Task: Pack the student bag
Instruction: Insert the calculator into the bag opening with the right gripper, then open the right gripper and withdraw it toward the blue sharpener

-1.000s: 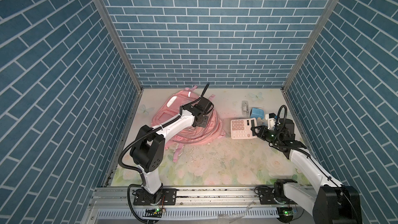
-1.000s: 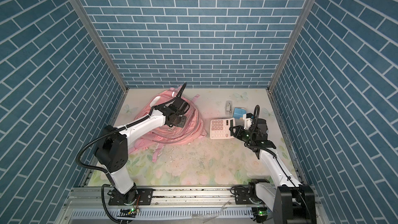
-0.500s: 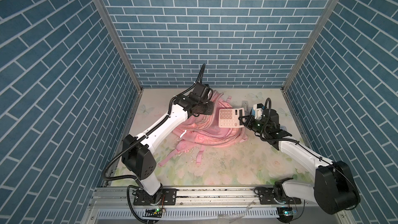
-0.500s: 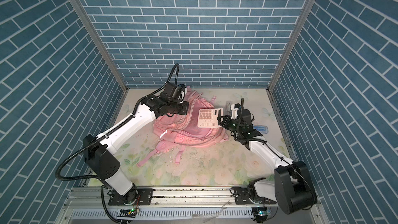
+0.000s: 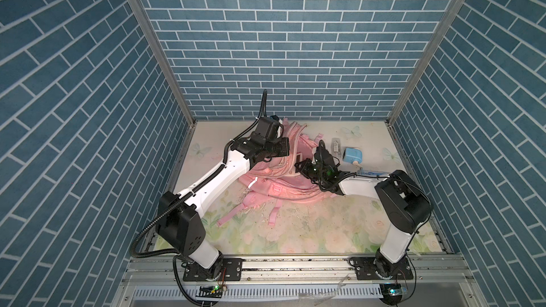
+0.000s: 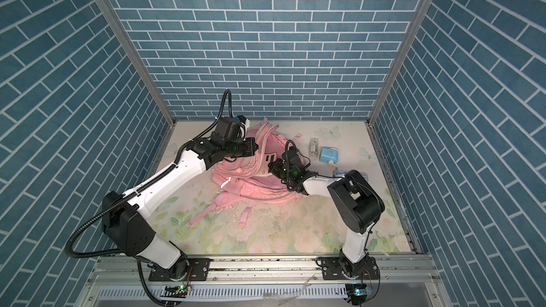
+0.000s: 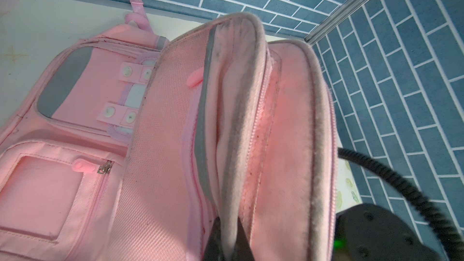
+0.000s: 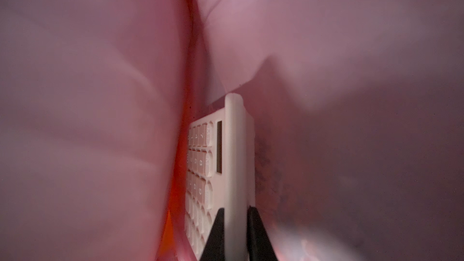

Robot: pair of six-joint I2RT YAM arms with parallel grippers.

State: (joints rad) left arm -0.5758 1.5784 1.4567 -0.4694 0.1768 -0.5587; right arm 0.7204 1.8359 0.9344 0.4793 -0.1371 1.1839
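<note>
The white calculator is already in the bag, so my left gripper needs to move down and back next, lower the grey-edged rim of the flap over the bag's opening (image 5: pixel 292 179) and release it.
The pink student bag (image 5: pixel 274 184) (image 6: pixel 251 186) lies at the back middle of the table, its mouth held open. My left gripper (image 7: pixel 229 224) is shut on the grey-edged rim of the bag's flap (image 7: pixel 233 71) and lifts it; in both top views it is at the bag's upper left (image 5: pixel 288 150) (image 6: pixel 255 147). My right gripper (image 8: pixel 234 212) is shut on the edge of a white calculator (image 8: pixel 233 146), which is surrounded by pink lining inside the bag. In both top views that gripper (image 5: pixel 298 165) (image 6: pixel 270 168) reaches into the opening from the right.
A light blue item (image 5: pixel 353 155) and a small clear-grey item (image 5: pixel 336 146) lie right of the bag. A clear blue item (image 5: pixel 370 172) is beside the right arm. Loose pink straps (image 5: pixel 273 214) trail toward the front. The back wall is close behind the bag.
My right gripper has carried the calculator left from the table into the bag's opening. My left gripper has lifted the flap up and back, and the bag has shifted rightward.
</note>
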